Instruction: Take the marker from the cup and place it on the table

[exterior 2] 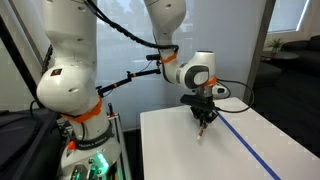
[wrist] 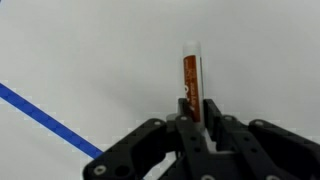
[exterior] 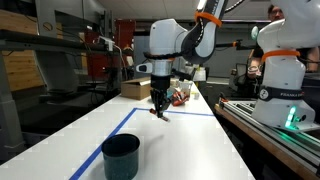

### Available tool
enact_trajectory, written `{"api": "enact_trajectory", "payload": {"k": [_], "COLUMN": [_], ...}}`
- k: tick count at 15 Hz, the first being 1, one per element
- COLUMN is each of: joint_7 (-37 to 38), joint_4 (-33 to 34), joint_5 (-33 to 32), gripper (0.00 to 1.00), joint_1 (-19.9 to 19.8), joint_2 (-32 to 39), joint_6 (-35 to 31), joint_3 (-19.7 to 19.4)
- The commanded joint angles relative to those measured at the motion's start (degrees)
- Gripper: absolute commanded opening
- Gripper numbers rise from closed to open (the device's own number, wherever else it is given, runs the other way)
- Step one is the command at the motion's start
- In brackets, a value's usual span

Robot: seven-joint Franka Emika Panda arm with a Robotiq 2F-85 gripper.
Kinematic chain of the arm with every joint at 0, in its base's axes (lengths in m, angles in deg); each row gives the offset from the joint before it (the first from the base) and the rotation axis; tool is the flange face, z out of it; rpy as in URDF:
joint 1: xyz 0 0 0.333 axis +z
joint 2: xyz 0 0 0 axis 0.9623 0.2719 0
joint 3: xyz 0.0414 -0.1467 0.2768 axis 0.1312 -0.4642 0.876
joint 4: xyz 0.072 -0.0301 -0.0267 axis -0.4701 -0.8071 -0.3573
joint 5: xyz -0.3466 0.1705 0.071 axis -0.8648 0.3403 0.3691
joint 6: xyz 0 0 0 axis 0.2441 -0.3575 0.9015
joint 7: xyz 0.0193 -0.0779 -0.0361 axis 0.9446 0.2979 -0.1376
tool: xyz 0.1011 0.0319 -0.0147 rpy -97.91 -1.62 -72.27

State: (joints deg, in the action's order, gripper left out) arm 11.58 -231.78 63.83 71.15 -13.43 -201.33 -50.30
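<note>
I should next carry the orange-red marker away from my base with my gripper and lower it onto the white table.
My gripper (exterior: 159, 108) is shut on the orange-red marker (wrist: 190, 72), which sticks out past the fingertips toward the white table (exterior: 90, 135). In the wrist view the gripper (wrist: 196, 108) pinches the marker's lower end; its light tip points at the bare tabletop. In both exterior views the marker hangs below the fingers, tip well above the table (exterior 2: 200, 150); the marker (exterior 2: 203, 128) shows as a small red stick. The dark teal cup (exterior: 121, 157) stands near the front of the table, well apart from the gripper.
Blue tape lines (exterior: 120, 122) cross the table; one runs near the marker (wrist: 40, 115). A cardboard box (exterior: 134, 88) and small items sit at the far end. My arm's white base (exterior: 281, 75) shows a green light.
</note>
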Motion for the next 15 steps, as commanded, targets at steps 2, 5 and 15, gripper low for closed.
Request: {"api": "enact_trajectory", "payload": {"k": [2, 5, 15], "joint_7": [-0.55, -1.63, -1.23], "joint_4": [7.50, 13.28, 18.73], "joint_5": [-0.16, -0.15, -0.60], "gripper": [0.05, 0.05, 0.59], "joint_1": [0.45, 0.32, 1.60], "joint_2": [11.69, 19.21, 22.14], "joint_6": [-5.04, -5.83, -4.64], "joint_3": [-0.60, -0.47, -2.08]}}
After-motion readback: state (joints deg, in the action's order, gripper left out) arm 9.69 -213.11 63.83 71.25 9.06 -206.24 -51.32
